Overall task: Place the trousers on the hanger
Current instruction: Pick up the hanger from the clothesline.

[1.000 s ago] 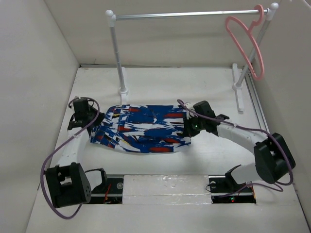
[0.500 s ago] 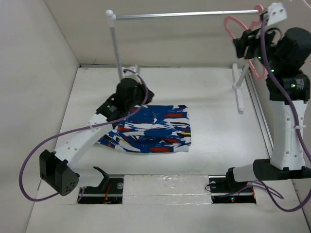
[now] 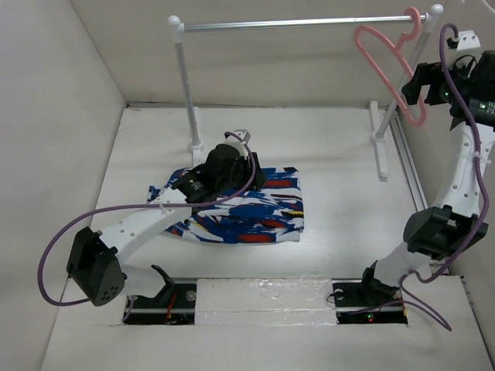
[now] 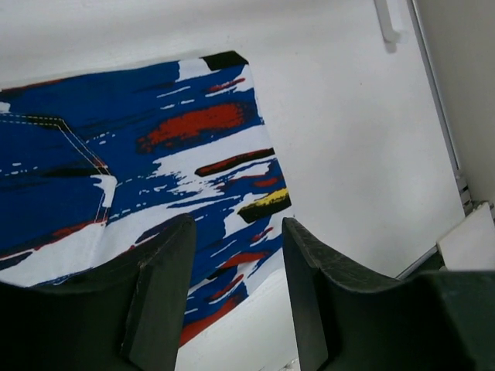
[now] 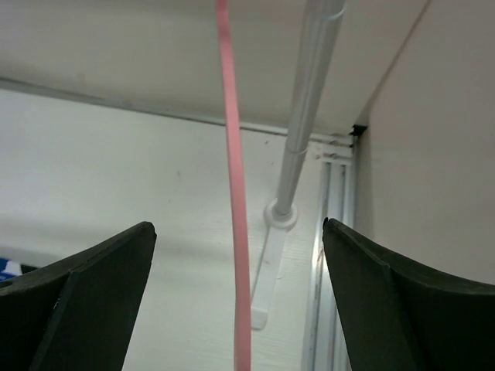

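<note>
I should move my right gripper gently to the left in the top view next and close it on the hanger's thin bar [image 3: 422, 110], because that bar runs between the gripper's open fingers.
The trousers [image 3: 247, 207] lie folded flat on the table, bright blue with white, red and black print. My left gripper [image 3: 246, 168] hovers over their upper middle. In the left wrist view its jaws [image 4: 236, 297] stand partly open with nothing between them, and the trousers [image 4: 155, 147] spread below and to the left. The pink hanger [image 3: 389, 71] hangs by its hook from the right end of the rail. My right gripper [image 3: 411, 90] is raised beside it, open. In the right wrist view one thin hanger bar [image 5: 230, 124] runs between the wide jaws [image 5: 238, 232], touching neither finger.
A silver rail [image 3: 294, 24] on two white posts spans the back of the table, with the left post [image 3: 186, 85] behind the trousers. The right post's foot [image 3: 380, 151] lies near a metal track [image 3: 410, 178] along the right wall. White walls enclose three sides.
Both grippers have let go of the trousers' ends. The left arm swung over the cloth and opened partway. The right arm rose to the hanger, drew back slightly and opened wide.
</note>
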